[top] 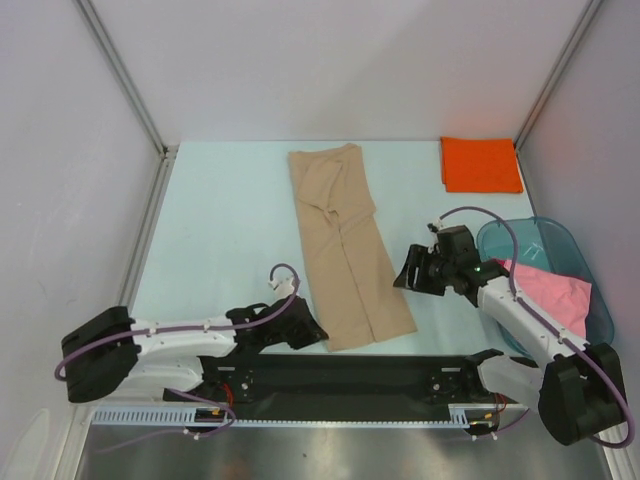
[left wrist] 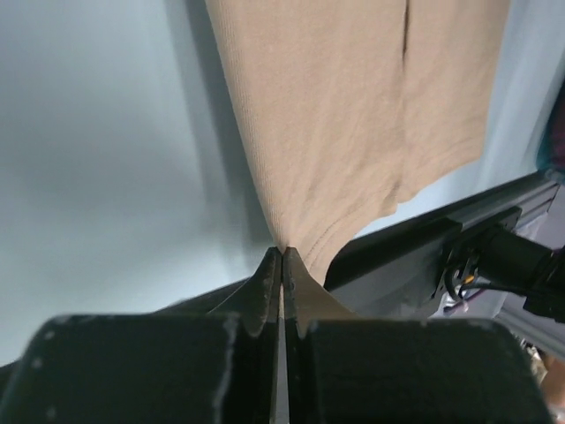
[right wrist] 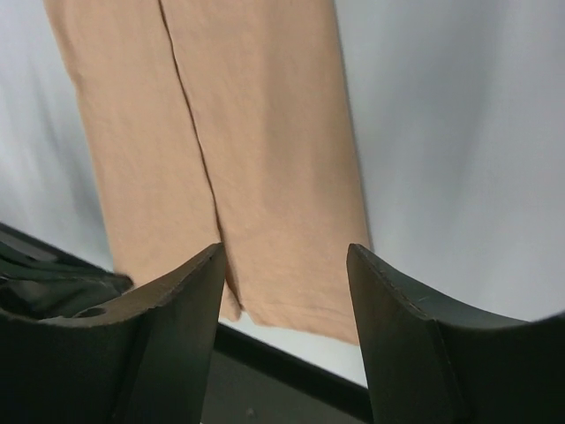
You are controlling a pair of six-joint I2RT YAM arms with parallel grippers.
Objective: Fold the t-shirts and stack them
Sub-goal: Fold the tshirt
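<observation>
The hem's corner nearer the tub gets my right gripper back and down onto it next, since my left gripper holds one near corner while the other lies free.
The tan t-shirt (top: 345, 245) lies folded into a long strip down the middle of the table. It also shows in the left wrist view (left wrist: 344, 115) and the right wrist view (right wrist: 238, 150). My left gripper (top: 312, 330) is shut on the tan shirt's near left corner (left wrist: 282, 252). My right gripper (top: 410, 272) is open and empty, just right of the strip's near end (right wrist: 287, 256). The orange t-shirt (top: 480, 164) lies folded at the far right. The pink t-shirt (top: 555, 295) sits crumpled in the teal tub (top: 590, 265).
The black base rail (top: 350, 372) runs along the near edge just below the tan strip. Metal frame posts (top: 125, 75) rise at the back corners. Bare pale table (top: 225, 235) lies left of the strip.
</observation>
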